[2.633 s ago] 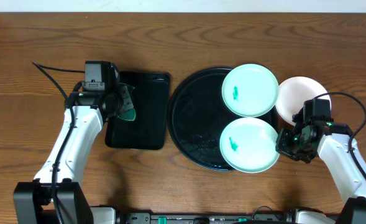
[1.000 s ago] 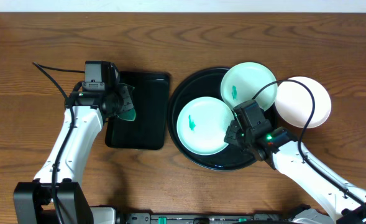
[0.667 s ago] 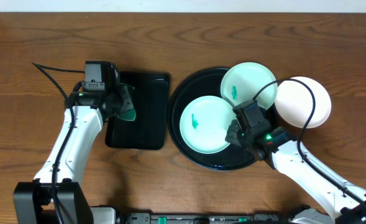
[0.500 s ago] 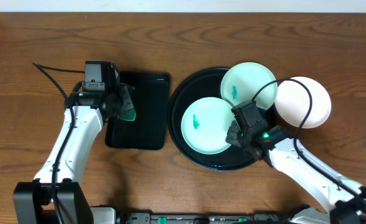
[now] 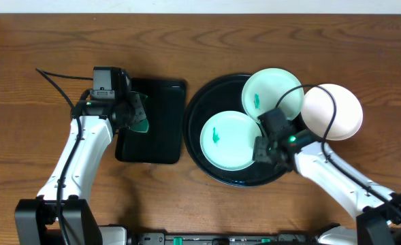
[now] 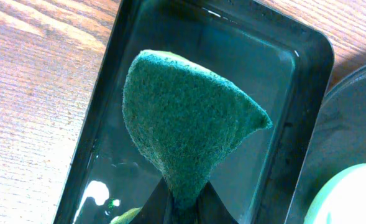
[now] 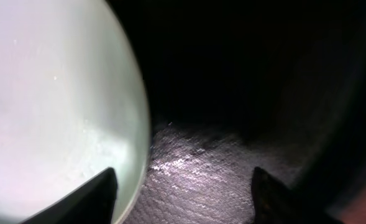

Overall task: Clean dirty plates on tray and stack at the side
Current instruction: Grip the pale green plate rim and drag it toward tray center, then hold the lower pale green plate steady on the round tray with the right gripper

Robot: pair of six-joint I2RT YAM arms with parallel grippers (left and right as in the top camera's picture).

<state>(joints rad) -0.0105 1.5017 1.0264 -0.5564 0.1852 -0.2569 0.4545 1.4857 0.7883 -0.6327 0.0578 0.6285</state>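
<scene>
My right gripper shifts left in the wrist view next and closes on the near plate's rim, since it sits off-center between the open fingers.
The round black tray [image 5: 209,102] holds two pale mint plates. One mint plate [image 5: 229,141] lies at its middle, a teal smear [image 5: 216,136] on it. The other mint plate [image 5: 271,95] sits at the back right, also smeared. A white plate [image 5: 333,112] rests on the table just right of the tray. My right gripper [image 5: 259,150] is at the middle plate's right rim; in the right wrist view it [image 7: 186,199] stands open, the plate's rim [image 7: 133,124] by its left finger, tray floor [image 7: 220,168] between. My left gripper [image 6: 186,202] is shut on a green sponge [image 6: 189,130].
A rectangular black tray [image 5: 152,146] with wet glints lies left of the round one, under the sponge [image 5: 139,121]. The left arm [image 5: 84,146] runs along its left side. A black cable [image 5: 54,80] trails at the back left. The table's far edge meets a white wall.
The right gripper has gone from shut to open, letting go of the middle mint plate's rim. That plate crept slightly right beforehand. The left arm and sponge have not moved.
</scene>
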